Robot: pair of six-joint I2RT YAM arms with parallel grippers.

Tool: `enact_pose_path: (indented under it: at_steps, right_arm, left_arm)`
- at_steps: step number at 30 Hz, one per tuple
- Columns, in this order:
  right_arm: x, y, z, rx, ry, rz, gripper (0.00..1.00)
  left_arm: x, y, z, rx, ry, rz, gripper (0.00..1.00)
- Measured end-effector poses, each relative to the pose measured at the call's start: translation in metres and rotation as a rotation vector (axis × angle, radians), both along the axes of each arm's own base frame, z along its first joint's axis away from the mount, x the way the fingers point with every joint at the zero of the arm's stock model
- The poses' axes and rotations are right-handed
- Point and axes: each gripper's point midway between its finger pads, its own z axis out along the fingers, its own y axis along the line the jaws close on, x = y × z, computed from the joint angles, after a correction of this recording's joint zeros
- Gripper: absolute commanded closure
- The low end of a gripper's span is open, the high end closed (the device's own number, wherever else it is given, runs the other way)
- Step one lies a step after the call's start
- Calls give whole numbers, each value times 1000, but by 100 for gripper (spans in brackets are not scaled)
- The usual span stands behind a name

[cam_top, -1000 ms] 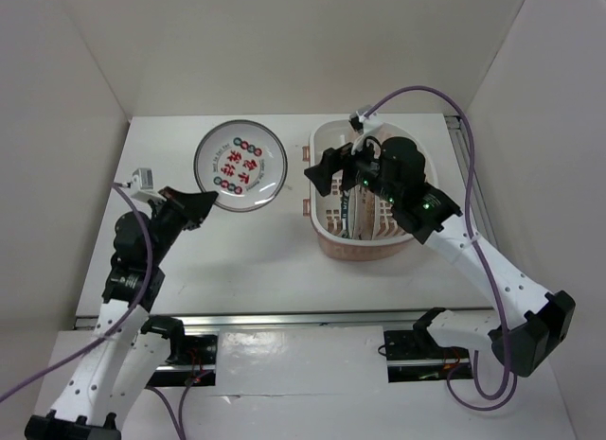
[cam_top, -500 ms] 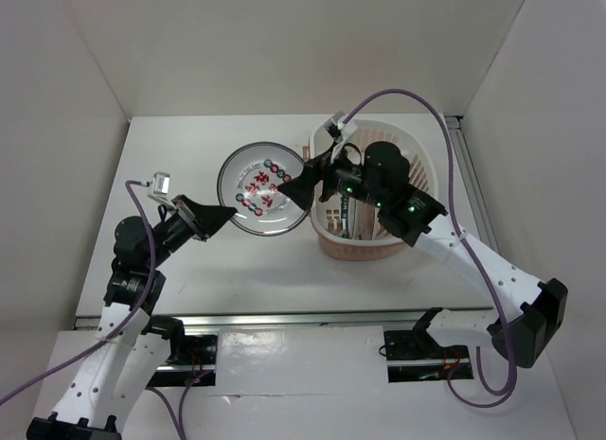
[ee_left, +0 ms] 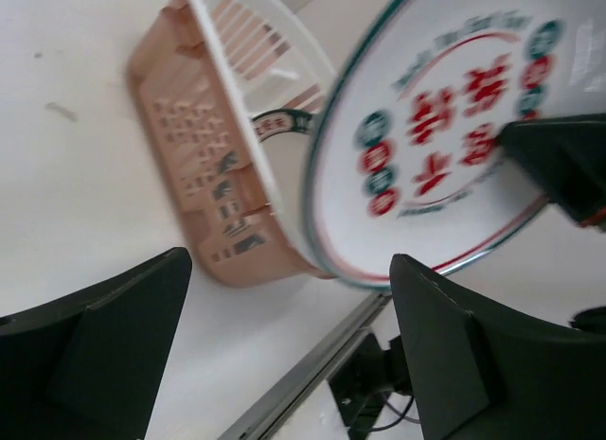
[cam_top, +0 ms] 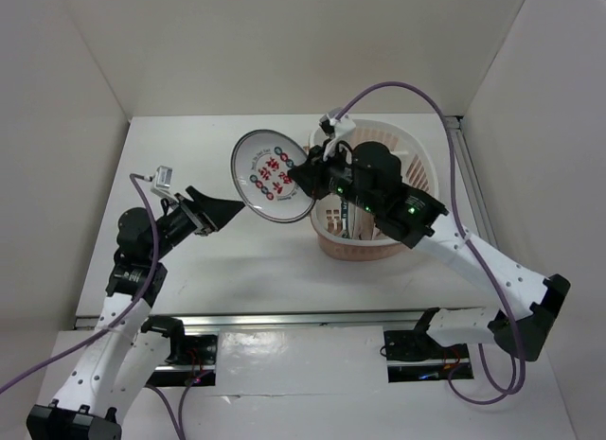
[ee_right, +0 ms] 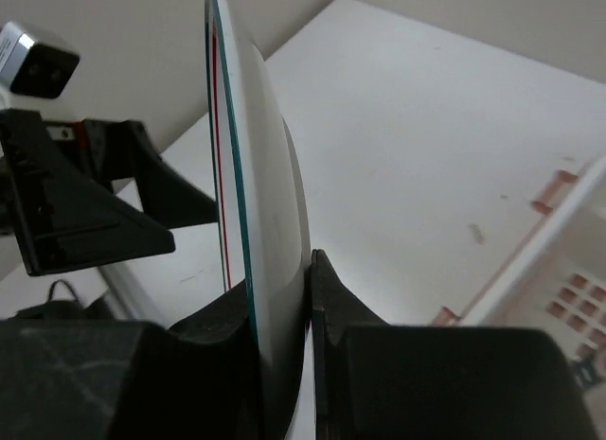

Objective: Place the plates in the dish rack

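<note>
The rack's free side past the standing plates is below the right gripper, to its right in the top view, so the right gripper will swing over, turn, lower and release.
A white plate with red-green characters [cam_top: 273, 173] hangs tilted in the air just left of the pale pink dish rack [cam_top: 417, 156]. My right gripper [cam_top: 301, 180] is shut on the plate's right rim; its wrist view shows the plate [ee_right: 263, 213] edge-on, pinched between the fingers [ee_right: 327, 298]. My left gripper [cam_top: 223, 213] is open, apart from the plate's lower left edge. In the left wrist view the plate [ee_left: 445, 147] fills the upper right, beyond my spread gripper [ee_left: 289, 270], with the rack [ee_left: 204, 166] behind. Another plate [ee_left: 279, 125] with a dark green rim stands inside the rack.
White walls enclose the table on three sides. A metal rail [cam_top: 284, 319] runs along the near table edge. The rack stands at the back right, with the right arm reaching across its front wall [cam_top: 355, 246].
The plate passed from my left gripper to my right: the left opened and let go, the right shut on the rim. The plate shifted right, closer to the rack.
</note>
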Motion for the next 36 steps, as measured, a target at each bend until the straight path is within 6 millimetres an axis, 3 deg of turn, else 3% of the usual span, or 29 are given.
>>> enact_pose_path:
  at_steps: [3,5,11,14,16,20,26,36]
  right_arm:
    - [3,-32,17,-35,-31,-156,100]
    - [3,-65,36,-50,-59,-290,100]
    - [-17,-192,97,-24,-124,-727,100]
    - [-29,-243,102,-55,-118,-914,100]
    - [-33,-264,98,-98,-108,-1010,100]
    - [-23,-275,68,-255,-88,-1119,100]
    - [12,-274,-3,-558,-41,-1125,100]
    - [40,-254,-29,-556,-46,-1009,100]
  left_arm:
    - [4,6,-18,48,62,36,0]
    - [4,11,-27,87,104,66,0]
    - [-5,24,-35,210,129,107,0]
    - [-11,30,-37,264,132,118,0]
    - [-13,33,-39,293,136,123,0]
    - [-18,37,-44,343,145,124,0]
    - [-27,40,-51,396,143,108,0]
    - [-36,38,-55,429,131,66,0]
